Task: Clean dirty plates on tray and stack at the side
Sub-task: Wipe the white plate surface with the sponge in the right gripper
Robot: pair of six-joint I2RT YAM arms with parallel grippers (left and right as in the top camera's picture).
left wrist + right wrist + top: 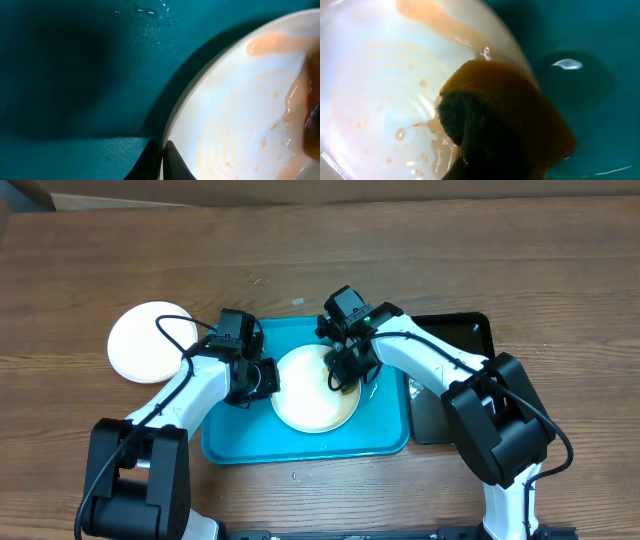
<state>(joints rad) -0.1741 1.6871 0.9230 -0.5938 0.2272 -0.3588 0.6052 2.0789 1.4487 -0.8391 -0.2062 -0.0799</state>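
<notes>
I should next lift my right gripper over the black tray and lower it to let go of the sponge, because the tray is to its right in the overhead view.
A pale cream plate (310, 402) lies on the turquoise tray (235, 435). Thin orange smears run in rings across it in the left wrist view (240, 115) and the right wrist view (380, 100). My left gripper (266, 378) is shut on the plate's left rim, one finger on each side (162, 161). My right gripper (343, 372) is shut on a yellow-brown sponge with a dark green face (505, 115) and presses it on the plate's right part. A clean white plate (150, 340) sits on the table left of the tray.
A smaller black tray (450, 375) lies right of the turquoise tray, under my right arm. Water droplets sit on the tray floor (150, 25) and a small puddle shows (567, 64). The wooden table (400, 240) extends behind.
</notes>
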